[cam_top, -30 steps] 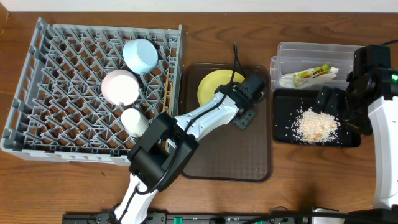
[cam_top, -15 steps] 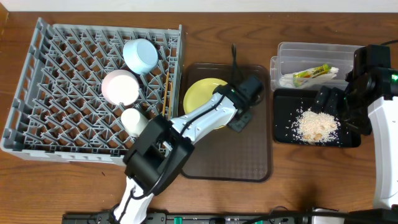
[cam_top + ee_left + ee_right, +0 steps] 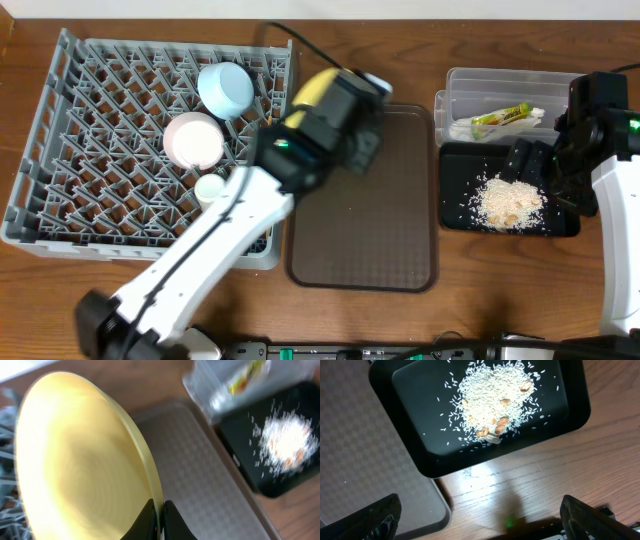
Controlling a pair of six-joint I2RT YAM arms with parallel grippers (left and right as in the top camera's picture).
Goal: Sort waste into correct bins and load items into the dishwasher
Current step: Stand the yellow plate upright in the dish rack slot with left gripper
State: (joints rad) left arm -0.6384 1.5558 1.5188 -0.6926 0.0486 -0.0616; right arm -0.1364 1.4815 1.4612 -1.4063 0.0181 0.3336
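My left gripper tilts and lowers the plate onto the rack's free wires (image 3: 268, 88) next, between the light-blue bowl and the rack's edge by the brown tray.
My left gripper (image 3: 328, 97) is raised near the right edge of the grey dish rack (image 3: 60, 130) and is shut on the rim of the pale-yellow plate (image 3: 312, 86). In the left wrist view the plate (image 3: 85, 455) stands on edge with both fingers (image 3: 148, 519) pinching its rim. A light-blue bowl (image 3: 225, 88), a white bowl (image 3: 194, 140) and a small white cup (image 3: 210, 187) sit in the rack. My right gripper (image 3: 538, 165) is open and empty over the black tray (image 3: 455, 195), which holds rice crumbs (image 3: 508, 203). The right wrist view shows the crumbs (image 3: 492, 395) too. The clear tub (image 3: 500, 82) holds the wrapper (image 3: 502, 117) and napkin (image 3: 468, 130).
The brown serving tray (image 3: 365, 230) lies between the rack and the bins with nothing on it. Its corner shows in the right wrist view (image 3: 370, 460), beside the black tray (image 3: 415, 435). My left arm crosses the rack's front right corner and hides the chopsticks.
My left gripper has lifted the yellow plate off the brown tray and carried it up and left toward the rack's right edge. The right arm has not moved.
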